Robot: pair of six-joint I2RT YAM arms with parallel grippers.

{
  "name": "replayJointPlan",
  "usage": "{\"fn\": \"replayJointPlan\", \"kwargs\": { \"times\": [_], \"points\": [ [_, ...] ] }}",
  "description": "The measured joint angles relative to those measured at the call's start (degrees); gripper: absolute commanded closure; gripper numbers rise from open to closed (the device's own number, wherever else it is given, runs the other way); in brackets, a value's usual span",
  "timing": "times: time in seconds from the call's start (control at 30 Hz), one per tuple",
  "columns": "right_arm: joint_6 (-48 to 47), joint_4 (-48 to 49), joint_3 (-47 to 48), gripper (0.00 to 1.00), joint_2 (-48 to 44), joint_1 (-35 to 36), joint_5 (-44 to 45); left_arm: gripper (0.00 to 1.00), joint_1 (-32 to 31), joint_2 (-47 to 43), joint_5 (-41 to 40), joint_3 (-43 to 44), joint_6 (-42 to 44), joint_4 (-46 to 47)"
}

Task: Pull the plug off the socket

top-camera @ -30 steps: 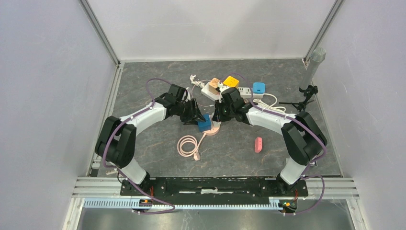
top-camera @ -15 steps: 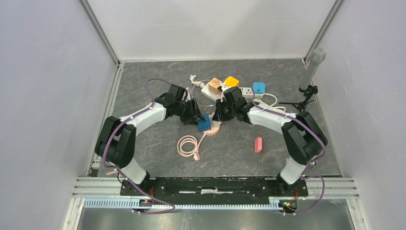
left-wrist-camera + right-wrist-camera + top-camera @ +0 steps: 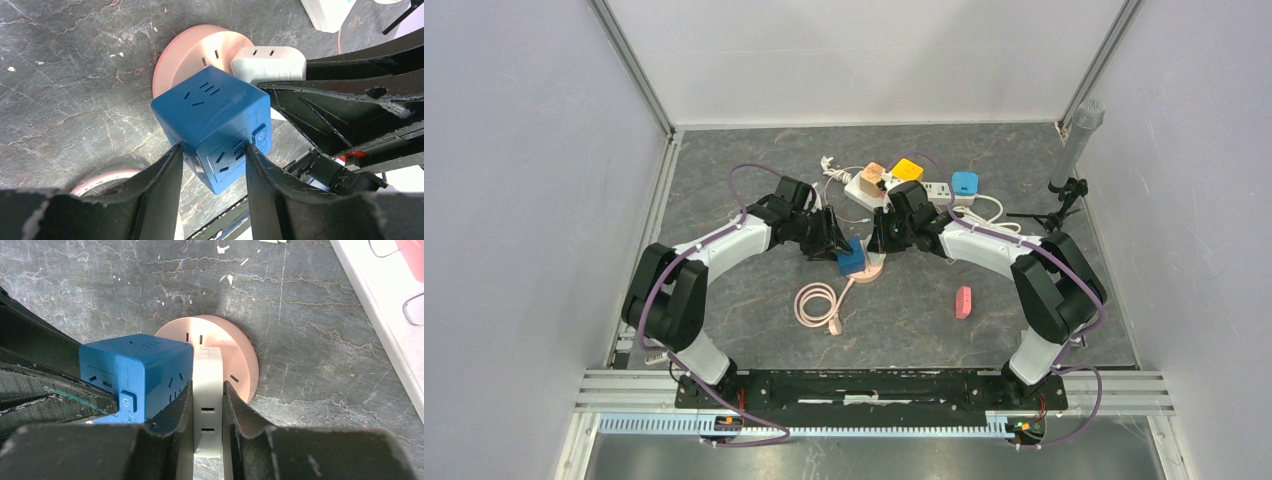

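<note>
Next, my right gripper lifts the plug, then lowers and releases it on bare tabletop by the pink piece, which lies back from the gripper, rightward in the top view.
A round pink socket [image 3: 874, 271] lies mid-table with a blue cube adapter [image 3: 851, 260] and a white plug [image 3: 875, 252] standing on it side by side. My left gripper [image 3: 838, 246] is shut on the blue cube adapter [image 3: 215, 120]; its fingers [image 3: 160, 185] press two adjacent faces, across a corner. My right gripper [image 3: 880, 240] is shut on the white plug [image 3: 207, 375], with a finger flat against each side. The pink socket [image 3: 235, 347] shows under both, and in the left wrist view [image 3: 185, 55] beside the white plug [image 3: 267, 62].
A white power strip [image 3: 936, 192] with tan [image 3: 873, 173], orange [image 3: 907, 169] and blue [image 3: 965, 182] adapters lies behind the grippers. A coiled pink cable [image 3: 817, 303] lies in front of the socket. A small pink piece [image 3: 964, 301] lies at the right. A grey tube [image 3: 1079, 135] stands at far right.
My right wrist has hardly moved while holding the white plug. The left arm and the blue cube have hardly moved.
</note>
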Motion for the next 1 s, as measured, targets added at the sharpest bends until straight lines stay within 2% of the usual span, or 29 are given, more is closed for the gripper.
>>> {"fn": "replayJointPlan", "kwargs": {
  "times": [0.7, 0.9, 1.0],
  "points": [
    [3.4, 4.1, -2.3, 1.00, 0.0, -2.1, -4.5, 0.48, 0.0, 0.0, -0.1, 0.0, 0.0, -0.2],
    [1.0, 4.5, -2.3, 1.00, 0.0, -2.0, -4.8, 0.47, 0.1, 0.0, -0.2, -0.2, 0.0, -0.2],
    [-2.3, 1.3, -0.3, 1.00, 0.0, -0.3, -1.6, 0.48, 0.1, 0.1, -0.2, -0.2, 0.0, -0.3]
  ]
}}
